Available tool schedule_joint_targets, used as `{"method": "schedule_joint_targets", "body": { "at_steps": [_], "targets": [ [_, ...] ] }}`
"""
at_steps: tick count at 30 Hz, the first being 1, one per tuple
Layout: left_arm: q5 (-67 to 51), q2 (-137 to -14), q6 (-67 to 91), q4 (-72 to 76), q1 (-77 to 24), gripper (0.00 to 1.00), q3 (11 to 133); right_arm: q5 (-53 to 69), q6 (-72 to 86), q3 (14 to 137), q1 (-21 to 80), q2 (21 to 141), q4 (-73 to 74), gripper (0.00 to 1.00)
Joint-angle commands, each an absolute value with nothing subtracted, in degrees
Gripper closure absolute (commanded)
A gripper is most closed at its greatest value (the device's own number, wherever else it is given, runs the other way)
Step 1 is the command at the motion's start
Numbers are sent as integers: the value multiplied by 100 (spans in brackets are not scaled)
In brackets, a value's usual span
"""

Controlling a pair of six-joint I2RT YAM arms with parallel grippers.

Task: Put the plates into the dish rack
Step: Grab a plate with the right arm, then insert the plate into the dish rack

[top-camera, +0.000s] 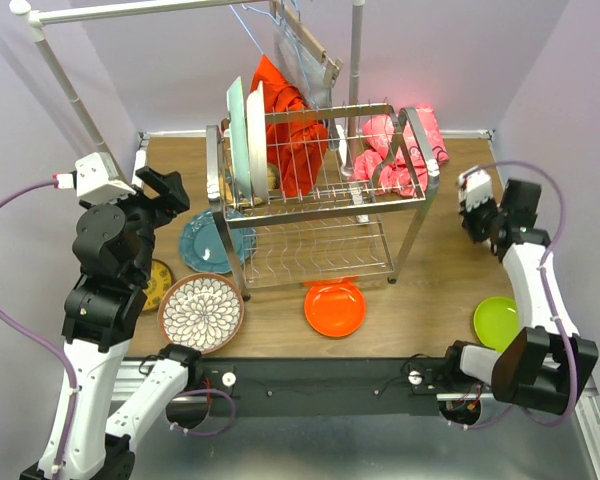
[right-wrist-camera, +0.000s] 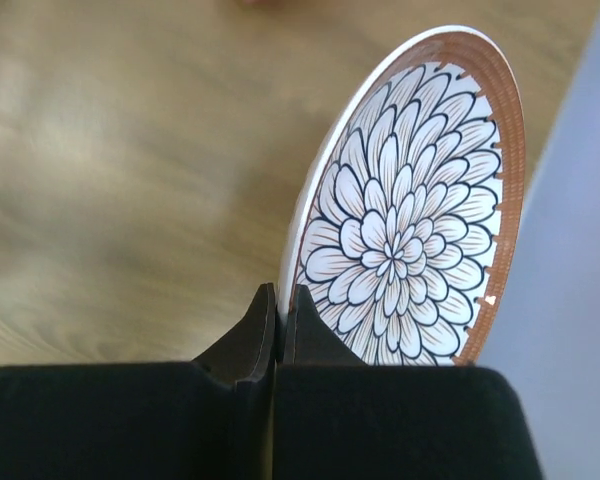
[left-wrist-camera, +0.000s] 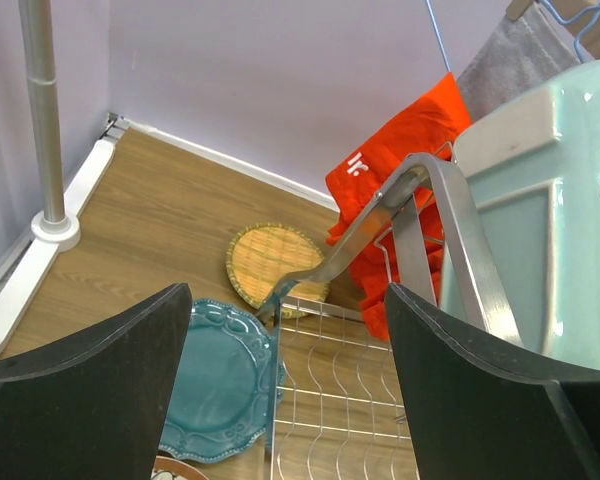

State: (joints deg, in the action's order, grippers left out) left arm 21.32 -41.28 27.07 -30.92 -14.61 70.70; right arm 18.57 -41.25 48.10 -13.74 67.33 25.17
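Next, my right gripper moves up, carries the floral plate over the upper shelf, lowers it and lets it go there, since the slot beside the white plate is free.
The chrome dish rack (top-camera: 320,195) stands mid-table with a mint plate (top-camera: 236,140) and a white plate (top-camera: 256,132) upright in its upper shelf. My right gripper (right-wrist-camera: 280,295) is shut on the rim of a white-and-brown floral plate (right-wrist-camera: 420,210), held on edge above the table right of the rack (top-camera: 474,195). My left gripper (top-camera: 165,190) is open and empty, left of the rack and above the teal plate (top-camera: 212,243). On the table lie a second floral plate (top-camera: 201,312), an orange plate (top-camera: 335,308), a lime green plate (top-camera: 497,322), a small yellow plate (top-camera: 158,284) and a tan plate (left-wrist-camera: 275,265).
A red cloth (top-camera: 290,130) hangs behind the rack and a pink cloth (top-camera: 400,150) lies at the back right. The white clothes rail (top-camera: 130,10) spans the back, with its post (left-wrist-camera: 42,110) at the far left corner. Purple walls close in both sides.
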Motion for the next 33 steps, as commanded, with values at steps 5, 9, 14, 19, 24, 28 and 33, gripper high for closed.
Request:
{"method": "schedule_joint_targets", "body": {
  "at_steps": [5, 9, 14, 19, 24, 28, 33],
  "targets": [
    [2434, -4034, 2654, -2804, -1424, 12, 7014, 2126, -1883, 7319, -1415, 6767, 2382, 100],
    [2478, -4034, 2663, -2760, -1424, 12, 7014, 2381, -1206, 8819, -1406, 7118, 2470, 99],
    [2487, -4034, 2681, -2707, -1424, 12, 7005, 2855, -82, 10491, -1406, 7785, 2496, 99],
    [2557, -4025, 2689, -2707, -1424, 12, 7014, 3506, 1123, 12231, -1406, 8506, 2479, 99],
    [2593, -4017, 2733, -2707, -1424, 12, 7022, 4227, 2669, 14192, -1406, 9525, 2225, 100],
    [2628, -3982, 2777, -2716, -1424, 12, 7031, 4684, 4294, 14108, -1397, 9651, 909, 100],
    [2654, -3981, 2830, -2742, -1424, 13, 7049, 4904, 6165, 14404, -1152, 10010, -393, 100]
  ]
}}
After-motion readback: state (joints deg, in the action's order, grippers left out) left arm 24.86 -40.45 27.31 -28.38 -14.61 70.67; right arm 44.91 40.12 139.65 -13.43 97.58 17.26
